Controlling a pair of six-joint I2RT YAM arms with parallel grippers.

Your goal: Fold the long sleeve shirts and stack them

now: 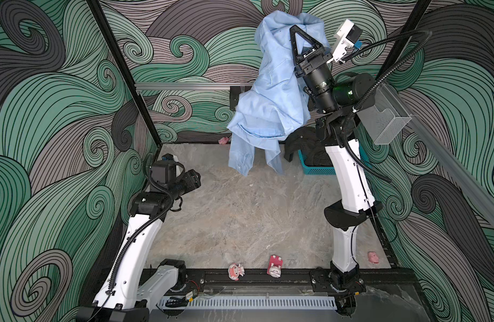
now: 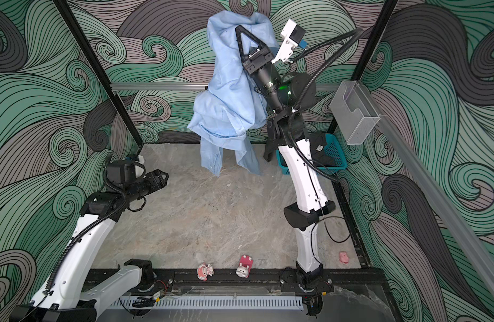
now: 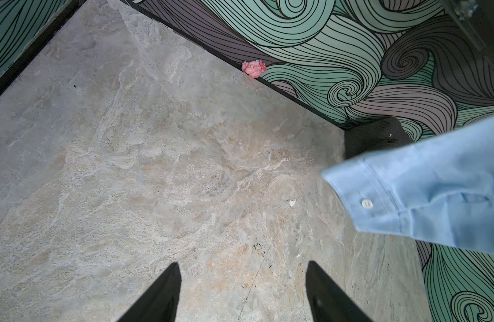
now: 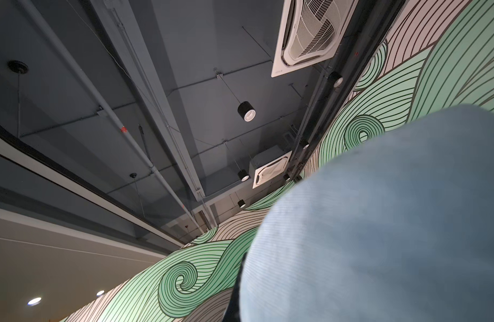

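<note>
The right gripper moves down next, fingers tipping down, and releases the blue shirt (image 1: 271, 92) on the bare marble that lies below, beside the teal basket.
My right gripper (image 1: 295, 28) (image 2: 239, 28) is raised high at the back and shut on the light blue long sleeve shirt (image 1: 271, 92) (image 2: 226, 97). The shirt drapes over the gripper and hangs down, its sleeves ending near the table. Blue cloth (image 4: 379, 223) hides the jaws in the right wrist view. The dark shirt (image 1: 310, 150) (image 2: 322, 154) lies bunched in the teal basket (image 1: 318, 170) (image 2: 339, 164) behind the right arm. My left gripper (image 1: 197, 178) (image 2: 165, 177) (image 3: 243, 266) is open and empty low over the table's left side. A blue cuff (image 3: 421, 195) hangs ahead of it.
The marble tabletop (image 1: 240, 217) is walled on three sides. Small pink toys (image 1: 236, 271) (image 1: 275, 266) (image 1: 373, 257) lie along its front edge and one (image 3: 252, 68) at the back wall. A grey box (image 1: 388, 120) hangs on the right rail.
</note>
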